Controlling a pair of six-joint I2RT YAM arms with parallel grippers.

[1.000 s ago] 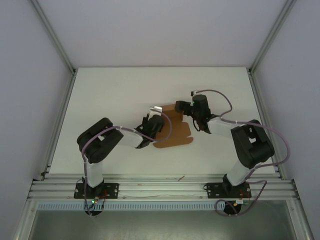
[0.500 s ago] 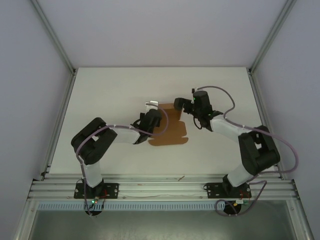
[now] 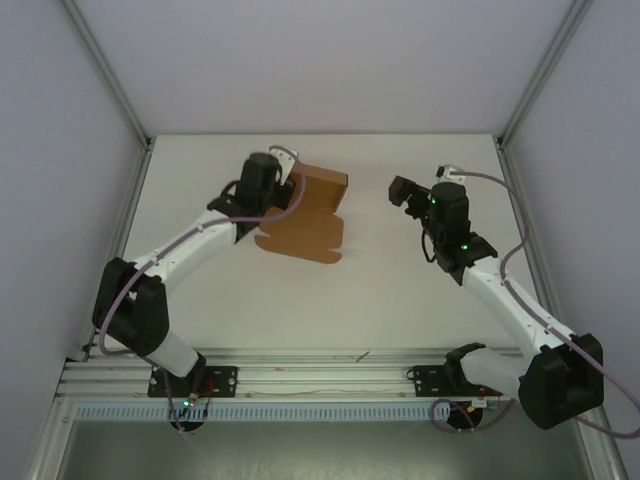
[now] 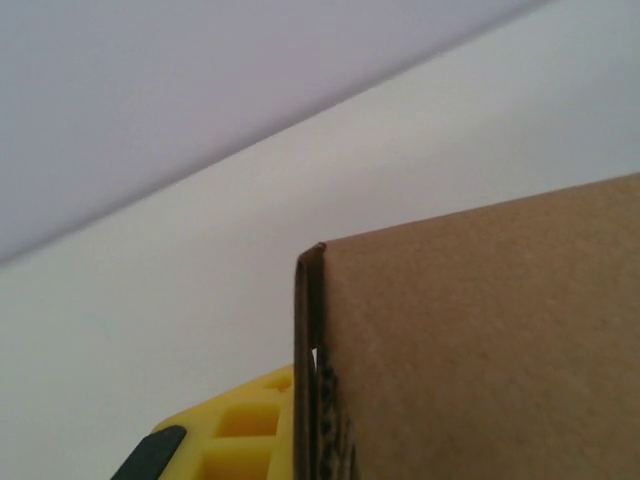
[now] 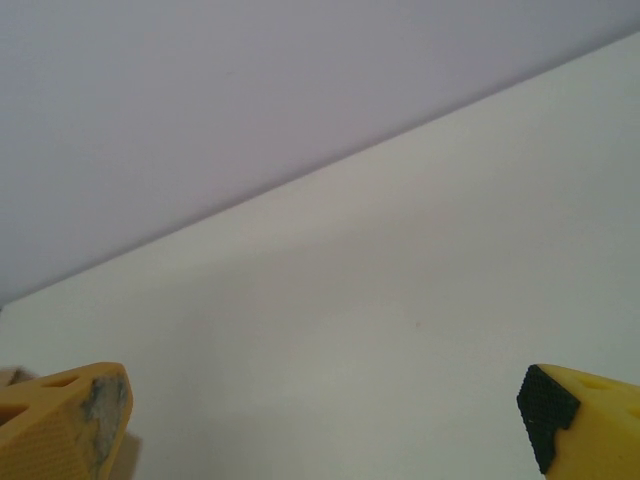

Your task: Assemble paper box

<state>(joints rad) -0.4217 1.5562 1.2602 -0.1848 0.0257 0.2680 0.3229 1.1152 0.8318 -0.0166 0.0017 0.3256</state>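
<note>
Next, I will lower my left gripper to the clear table between the arms, turn the held corner and release the box (image 3: 303,228).
The paper box (image 3: 303,228) is a brown cardboard piece in the back-left middle of the white table, with one panel folded up along its far edge. My left gripper (image 3: 289,183) is shut on the box's left far corner. In the left wrist view the cardboard (image 4: 480,350) covers the right side, its doubled edge pinched beside one yellow finger (image 4: 235,430) of the left gripper (image 4: 315,425). My right gripper (image 3: 402,190) stands open, well to the right of the box. Its fingertips (image 5: 60,420) are spread wide in the right wrist view, and the right gripper (image 5: 320,430) has just bare table between them.
White walls and aluminium posts (image 3: 108,70) enclose the table on three sides. The metal rail (image 3: 320,375) with both arm bases runs along the near edge. Open table (image 3: 380,290) lies between the arms and in front of the box.
The left gripper shut on the box and carried it back and to the left. The right gripper opened fully, left the box and swung away to the right.
</note>
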